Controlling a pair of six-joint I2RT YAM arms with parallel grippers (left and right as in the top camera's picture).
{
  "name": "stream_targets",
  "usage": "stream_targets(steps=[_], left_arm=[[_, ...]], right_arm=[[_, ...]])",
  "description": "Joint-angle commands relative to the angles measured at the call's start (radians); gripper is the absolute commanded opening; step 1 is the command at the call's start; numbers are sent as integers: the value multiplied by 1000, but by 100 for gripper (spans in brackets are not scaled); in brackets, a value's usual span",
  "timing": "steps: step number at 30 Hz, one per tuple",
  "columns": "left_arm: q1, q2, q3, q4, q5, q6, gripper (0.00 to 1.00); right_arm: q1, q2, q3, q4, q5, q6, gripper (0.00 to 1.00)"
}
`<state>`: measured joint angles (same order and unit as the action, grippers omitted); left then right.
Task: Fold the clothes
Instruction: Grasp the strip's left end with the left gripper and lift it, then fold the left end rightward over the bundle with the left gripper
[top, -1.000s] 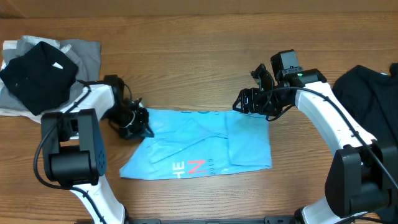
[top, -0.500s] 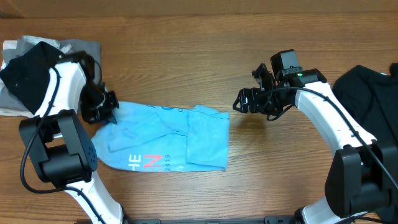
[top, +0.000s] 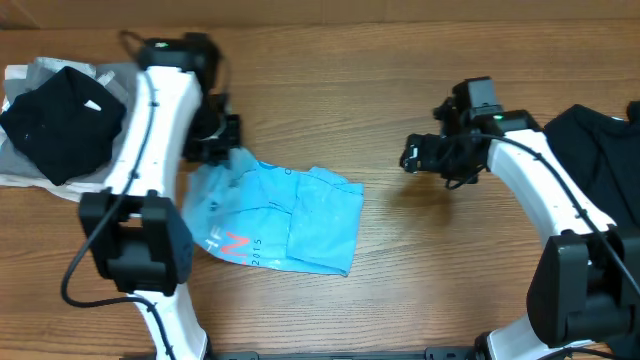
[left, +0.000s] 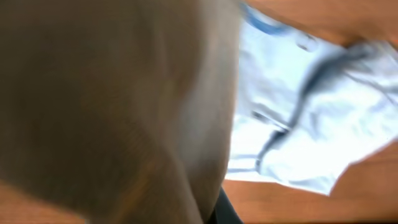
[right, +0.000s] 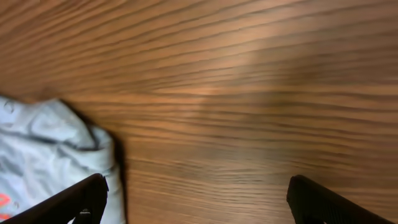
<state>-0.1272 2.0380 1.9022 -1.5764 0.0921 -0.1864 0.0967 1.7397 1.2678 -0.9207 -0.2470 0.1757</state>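
The opposite end is the only one that lies folded, so the left gripper will next carry its corner to the right in the overhead view, onto that end's far edge (top: 336, 180) (left: 374, 55), and let go of it.
The light blue T-shirt (top: 285, 220) lies folded and rumpled left of the table's middle, coral lettering showing near its front left. My left gripper (top: 216, 148) is shut on the shirt's back left corner, lifting it well clear of the wood. In the left wrist view a brown blur hides the fingers, and pale shirt cloth (left: 311, 118) hangs to the right. My right gripper (top: 418, 158) hovers open over bare wood, well right of the shirt. In the right wrist view, the gripper (right: 199, 200) holds nothing, and the shirt's edge (right: 50, 149) lies at the left.
A folded black garment (top: 58, 120) sits on a grey one (top: 140, 85) at the back left corner. Another black garment (top: 590, 150) lies at the right edge, beside the right arm.
My left gripper has swung left, dragging the shirt along, then toward the back right, bunching it. The right gripper has opened wider and drawn slightly right, away from the shirt.
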Motion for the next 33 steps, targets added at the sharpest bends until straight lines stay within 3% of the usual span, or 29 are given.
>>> stream_targets(steps=[1,10,17,24,27,33], left_arm=[[-83,8,25,-12,-5,-16,4],[-256,8,25,57,67,-20,8],[-315,8,24,99,123,-19,18],[-332,8,24,48,121,13,15],[-328,8,24,-19,82,35,4],[-301,8,24,-114,32,44,4]], right_arm=[[-58,-13,2,-12,22,12,96],[-121,4,1,-60,21,12,96],[-121,4,1,-61,21,12,96],[-120,4,1,-62,22,12,96],[-120,4,1,-62,22,12,96],[-120,4,1,-61,22,12,97]])
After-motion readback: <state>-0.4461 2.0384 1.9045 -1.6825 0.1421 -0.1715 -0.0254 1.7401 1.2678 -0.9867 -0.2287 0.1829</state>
